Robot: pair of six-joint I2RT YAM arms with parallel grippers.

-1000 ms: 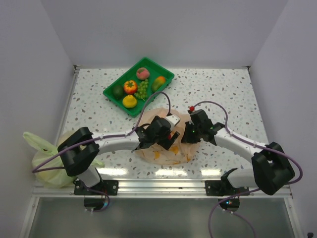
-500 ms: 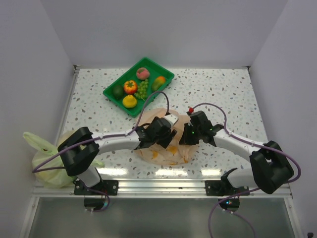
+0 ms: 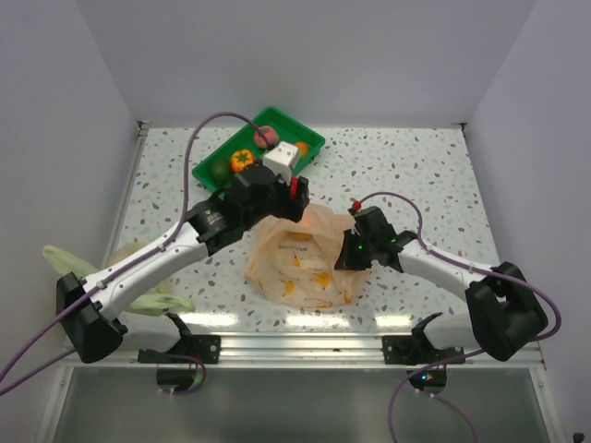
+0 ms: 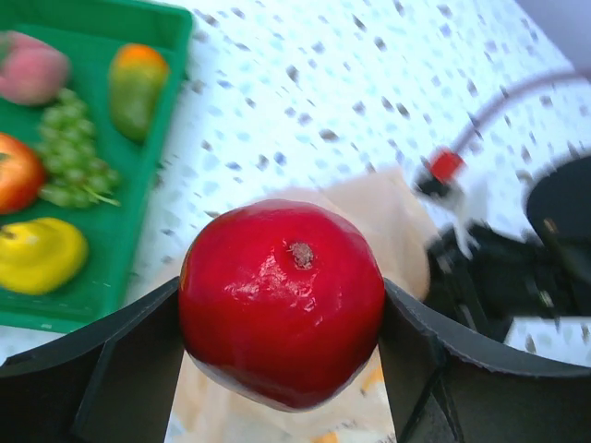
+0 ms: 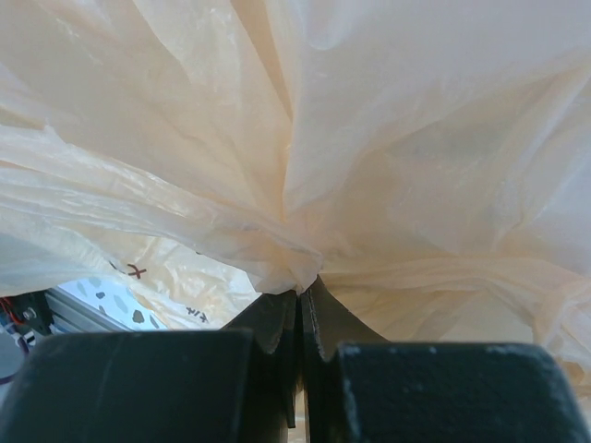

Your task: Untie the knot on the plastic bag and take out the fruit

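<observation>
Next, my left gripper swings to its left in the top view, lowers to the tray's free gap beside the green grapes below, and releases.
The pale orange plastic bag [image 3: 300, 263] lies crumpled at the table's near middle. I cannot make out its knot. My left gripper [image 3: 296, 191] hangs above the bag's far edge, next to the green tray [image 3: 201, 172], shut on a glossy red fruit [image 4: 282, 300] that fills the gap between its fingers [image 4: 125, 365]. My right gripper [image 3: 345, 255] is at the bag's right side, shut on a bunched fold of the film [image 5: 300, 277]. In the tray lie a peach [image 4: 32, 74], a mango-like piece [image 4: 134, 78], green grapes [image 4: 74, 157], an orange-red fruit [image 4: 17, 173] and a yellow one [image 4: 37, 254].
A yellow-green bag [image 3: 72, 266] sits at the near left corner, partly under the left arm. White walls close in the speckled table [image 3: 416, 175] on three sides. The left arm reaches diagonally over the left half of the table.
My left gripper closed on the red fruit inside the bag, then rose and swung back-left toward the tray with it. The right gripper kept its pinch on the bag.
</observation>
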